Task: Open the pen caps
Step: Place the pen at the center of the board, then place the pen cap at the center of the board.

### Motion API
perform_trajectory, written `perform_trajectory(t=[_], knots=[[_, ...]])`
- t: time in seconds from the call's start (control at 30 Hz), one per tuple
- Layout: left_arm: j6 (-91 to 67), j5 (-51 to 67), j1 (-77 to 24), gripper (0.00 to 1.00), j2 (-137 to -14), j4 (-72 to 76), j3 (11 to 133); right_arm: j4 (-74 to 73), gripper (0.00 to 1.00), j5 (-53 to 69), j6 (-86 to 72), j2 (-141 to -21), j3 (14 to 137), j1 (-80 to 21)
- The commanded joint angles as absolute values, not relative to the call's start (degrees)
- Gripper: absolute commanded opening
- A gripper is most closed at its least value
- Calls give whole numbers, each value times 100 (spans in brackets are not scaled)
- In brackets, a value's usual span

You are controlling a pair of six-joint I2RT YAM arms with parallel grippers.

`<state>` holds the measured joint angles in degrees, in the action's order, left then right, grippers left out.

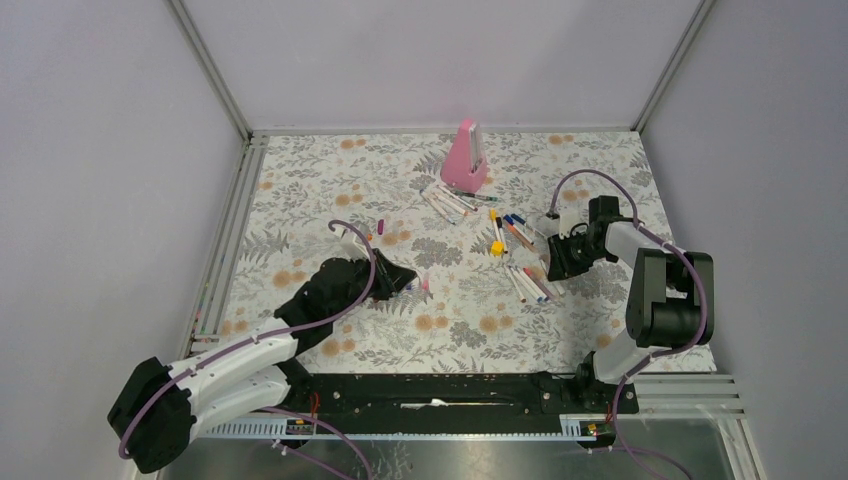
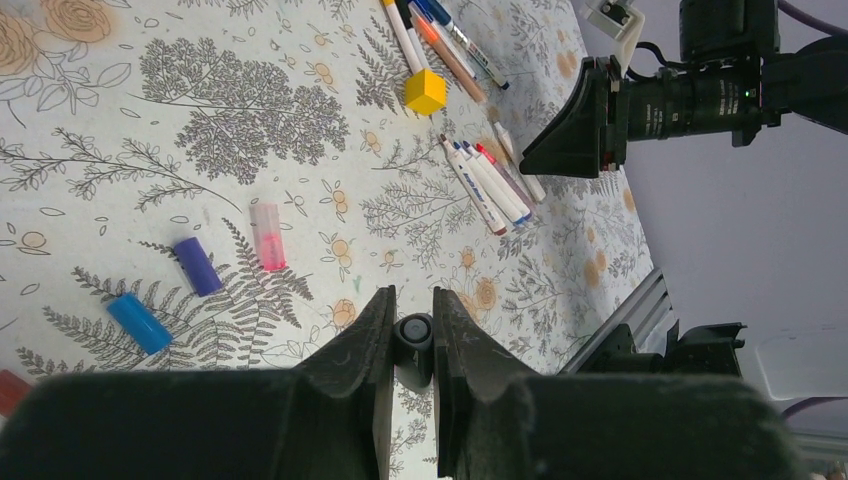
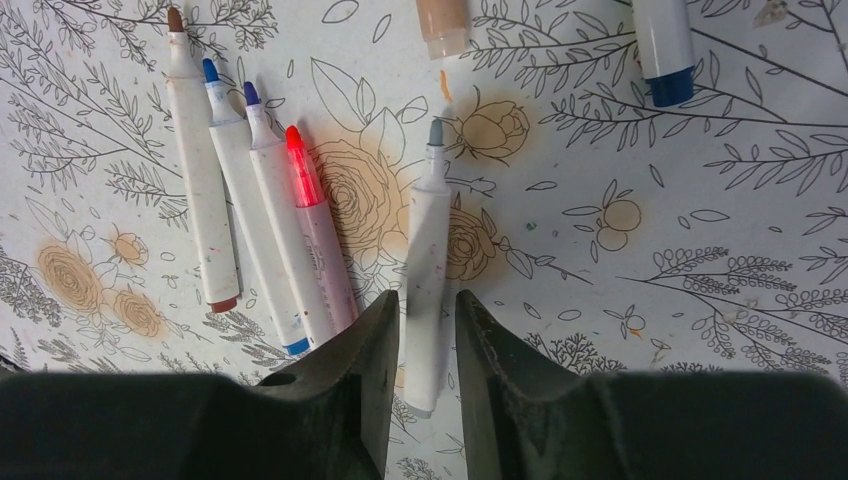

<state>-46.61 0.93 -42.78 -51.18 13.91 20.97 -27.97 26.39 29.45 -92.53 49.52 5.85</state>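
The grey cap in my left gripper goes down to the right in the top view next, for release on bare tabletop beside the pink [image 2: 268, 237] one. Loose caps lie together.
My left gripper [image 2: 412, 322] is shut on a grey pen cap [image 2: 414, 334], held well above the table; in the top view it [image 1: 408, 281] is left of centre. Loose caps lie beyond it: pink [image 2: 268, 237], purple [image 2: 197, 265], blue [image 2: 139, 322]. My right gripper [image 3: 428, 310] is slightly open around a white pen barrel [image 3: 428, 270] with a bare grey tip, lying on the table between the jaws. Several uncapped pens [image 3: 260, 220] lie to its left. The tan and blue back ends of two pens show at the top edge.
A tall pink wedge [image 1: 466, 157] stands at the back centre with pens [image 1: 450, 200] in front of it. A yellow block [image 1: 497, 247] lies mid-table among more pens [image 1: 518, 232]. Metal rails [image 1: 225, 250] run along the left edge.
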Motion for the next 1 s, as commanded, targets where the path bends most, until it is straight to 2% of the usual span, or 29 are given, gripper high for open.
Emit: perform_trajectory(t=[0.0, 0.17, 0.5, 0.97], knots=[[-4663, 92, -4379, 0, -5161, 1793, 2132, -2896, 35, 2590, 2927, -9306, 5131, 623], [-4577, 23, -4587, 0, -5320, 1718, 2271, -2958, 37, 2680, 2947, -9232, 5157, 653], [-4395, -890, -5347, 0, -6284, 1229, 2979, -3016, 42, 3149, 3152, -8487, 5109, 911], [-3712, -1731, -5733, 1, -9490, -1429, 5765, -3010, 43, 3387, 3274, -8197, 5064, 974]])
